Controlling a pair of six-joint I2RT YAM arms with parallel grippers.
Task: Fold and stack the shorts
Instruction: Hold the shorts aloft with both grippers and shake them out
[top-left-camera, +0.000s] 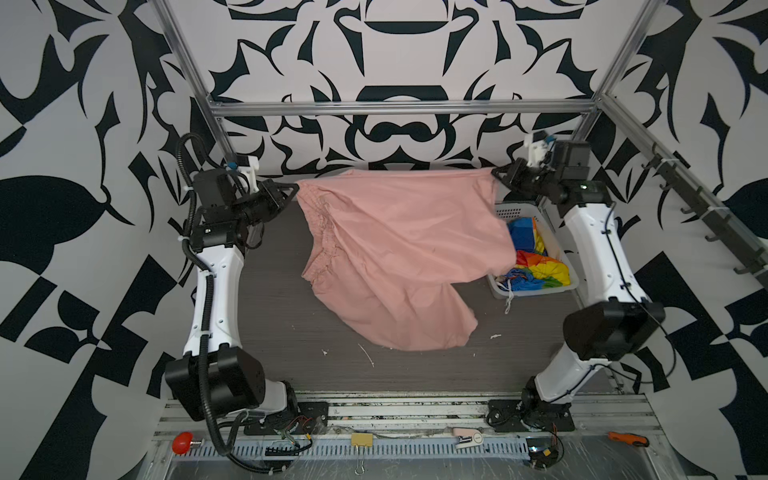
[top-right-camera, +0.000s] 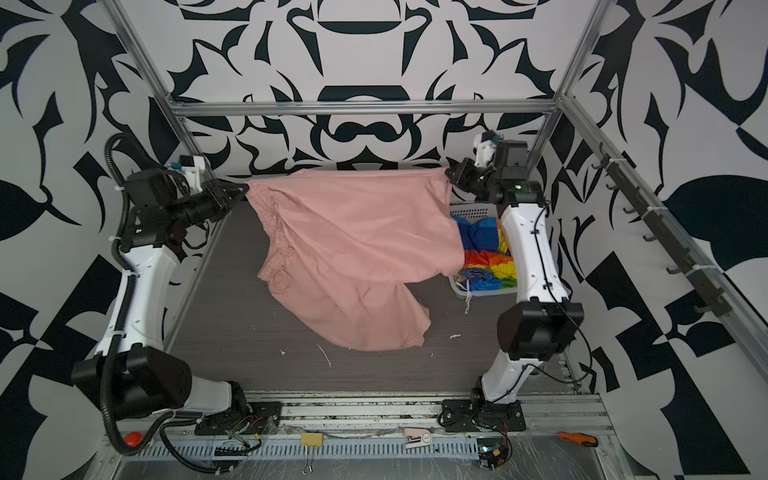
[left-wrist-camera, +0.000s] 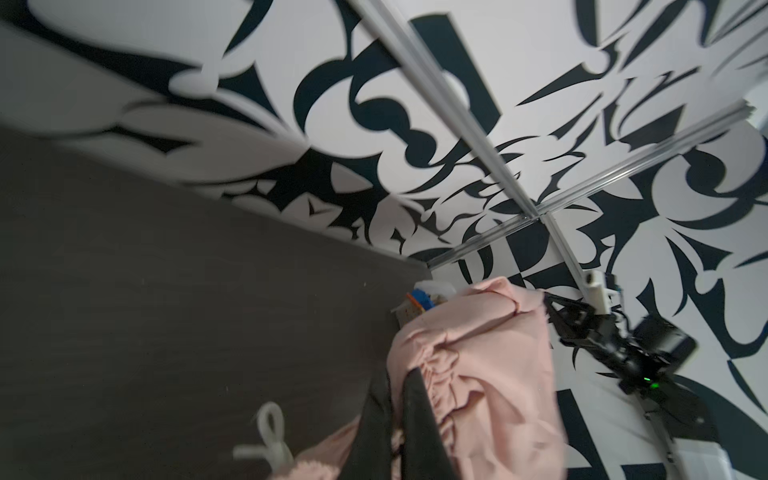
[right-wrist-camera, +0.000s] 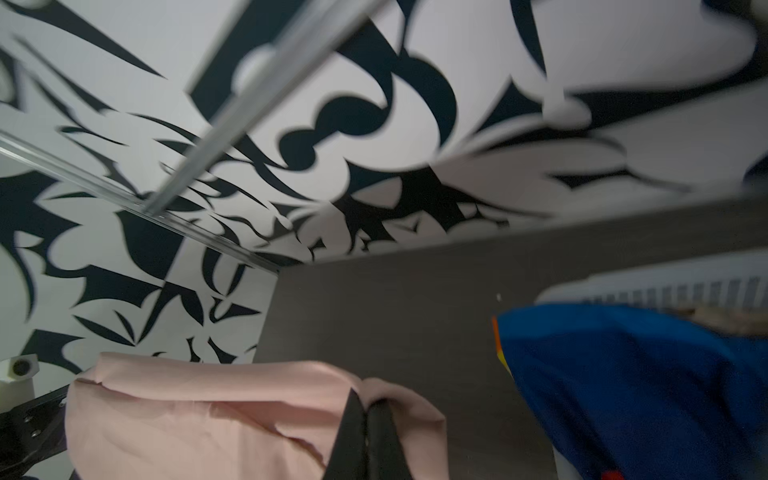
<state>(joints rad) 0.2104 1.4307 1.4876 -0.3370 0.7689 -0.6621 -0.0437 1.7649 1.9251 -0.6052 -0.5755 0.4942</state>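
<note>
The shorts still hang stretched, so the robot's left gripper will next lift, then lower the shorts' gathered waist corner onto the bare dark tabletop below and let it go.
The large salmon-pink shorts (top-left-camera: 390, 245) (top-right-camera: 353, 245) hang stretched between my two grippers above the far half of the table, their lower part draped onto the table. My left gripper (top-left-camera: 296, 189) (top-right-camera: 246, 188) (left-wrist-camera: 395, 374) is shut on the gathered waist corner. My right gripper (top-left-camera: 494, 173) (top-right-camera: 448, 174) (right-wrist-camera: 366, 401) is shut on the opposite corner of the pink cloth (right-wrist-camera: 208, 415). The rainbow-striped shorts (top-left-camera: 538, 266) (top-right-camera: 488, 257) (right-wrist-camera: 623, 386) lie bunched in the white basket (top-left-camera: 536, 289) (top-right-camera: 482, 291), their white drawstring hanging over its near rim. The pink cloth covers the basket's left side.
The basket stands at the right of the dark table (top-left-camera: 291, 324), close to my right arm. Bits of white thread (top-left-camera: 368, 355) lie on the near table. A metal frame bar (top-left-camera: 395, 108) crosses behind the table. A loose white cord loop (left-wrist-camera: 270, 428) shows in the left wrist view.
</note>
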